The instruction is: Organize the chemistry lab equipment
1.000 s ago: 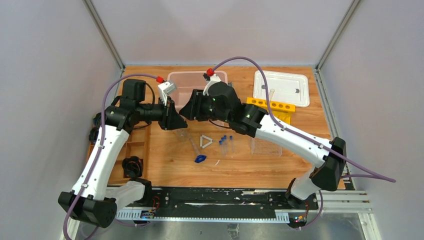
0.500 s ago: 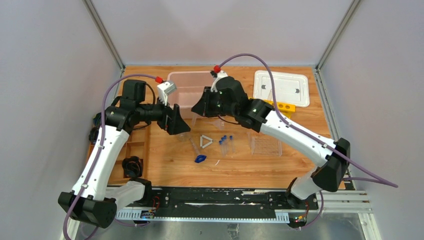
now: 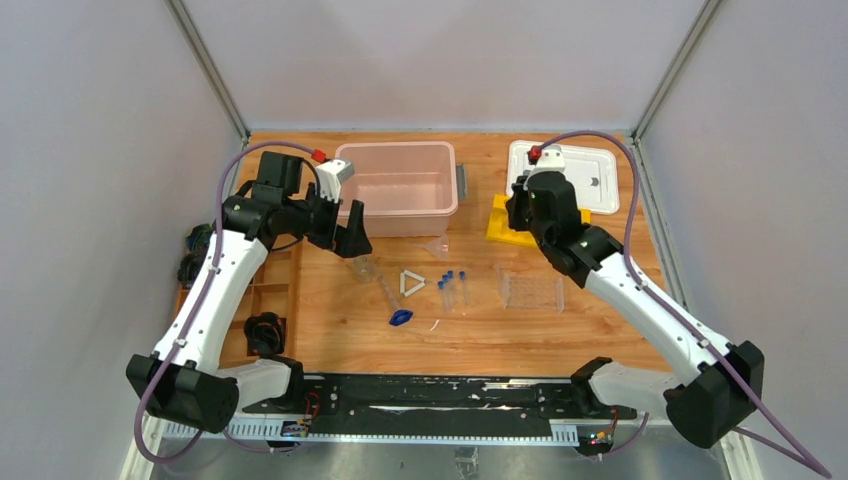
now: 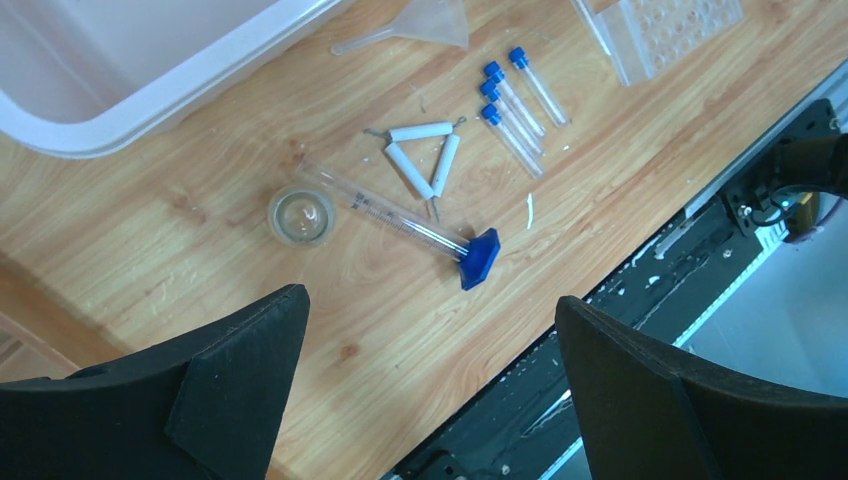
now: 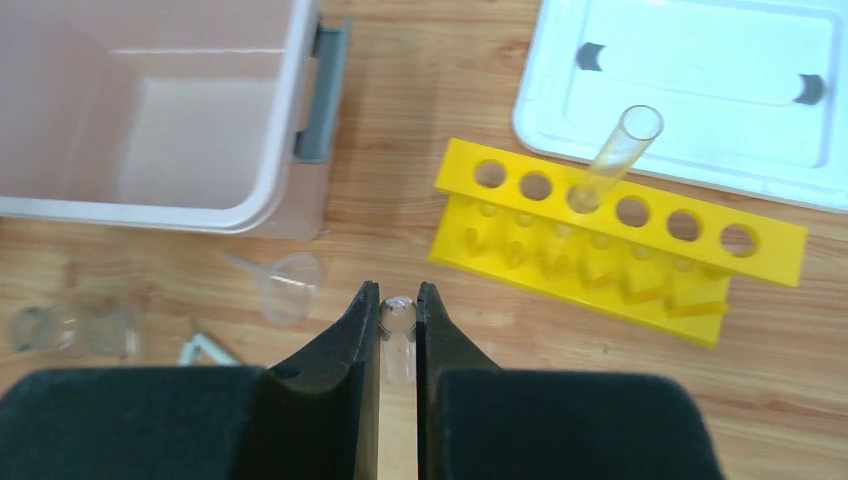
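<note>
My right gripper lowers across onto the rack's second peg from the bin (image 5: 515, 255) next. That peg is bare, below it and to its right in the wrist view.
My right gripper (image 5: 398, 292) is shut on a clear tube (image 5: 398, 330), held above the table just in front of the yellow tube rack (image 5: 620, 235). One clear tube (image 5: 620, 155) stands in that rack. My left gripper (image 4: 428, 300) hangs open and empty above the beaker (image 4: 300, 215), a clear measuring cylinder with a blue foot, and the white triangle (image 4: 425, 160). Blue-capped tubes (image 4: 515, 100) lie beside the clear rack (image 4: 670, 30). The funnel (image 5: 285, 285) lies near the pink bin.
The pink bin (image 3: 400, 185) stands at the back centre, with the white lid (image 3: 580, 175) at the back right behind the yellow rack (image 3: 500, 228). A wooden compartment tray (image 3: 275, 290) and a black roll (image 3: 265, 330) sit at the left. A black rail (image 3: 440, 395) runs along the near edge.
My left gripper has opened and stayed about where it was. My right gripper closed on the clear tube where the two met and swung right to the yellow rack.
</note>
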{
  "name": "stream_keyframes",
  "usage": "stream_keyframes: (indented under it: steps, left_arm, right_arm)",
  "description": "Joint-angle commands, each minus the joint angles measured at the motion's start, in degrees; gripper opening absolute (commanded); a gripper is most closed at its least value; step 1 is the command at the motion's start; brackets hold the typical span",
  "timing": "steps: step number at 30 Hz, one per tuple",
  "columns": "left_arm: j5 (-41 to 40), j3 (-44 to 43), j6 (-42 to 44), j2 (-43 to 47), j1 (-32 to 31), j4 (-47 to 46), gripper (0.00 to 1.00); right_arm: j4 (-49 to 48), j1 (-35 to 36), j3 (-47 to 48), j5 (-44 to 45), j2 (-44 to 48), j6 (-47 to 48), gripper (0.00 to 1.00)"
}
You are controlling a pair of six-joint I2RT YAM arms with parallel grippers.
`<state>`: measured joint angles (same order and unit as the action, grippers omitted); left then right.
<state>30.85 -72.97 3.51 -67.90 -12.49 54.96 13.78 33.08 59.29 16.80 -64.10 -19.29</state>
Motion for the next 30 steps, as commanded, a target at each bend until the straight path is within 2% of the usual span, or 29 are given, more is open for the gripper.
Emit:
stream_keyframes:
  steps: [1,7,13,30]
  left_arm:
    - [-2.8,-1.2,1.3,0.5,0.1,1.1,1.00]
    - [-4.9,-1.2,2.1,1.5,0.1,1.4,1.00]
    - [-5.7,-1.0,2.7,1.3,0.1,2.1,1.00]
    - [-6.5,-0.9,3.5,0.7,0.1,2.2,1.00]
  right_arm:
    - [-6.7,-3.0,-1.7,4.7,-2.4,7.4,0.00]
    - [-21.0,-5.7,-8.0,5.0,-4.6,11.1,0.00]
    - [-28.8,-8.1,-10.8,3.9,-8.4,13.0,0.00]
    - [-35.4,-8.9,-12.7,5.6,-15.1,14.5,0.00]
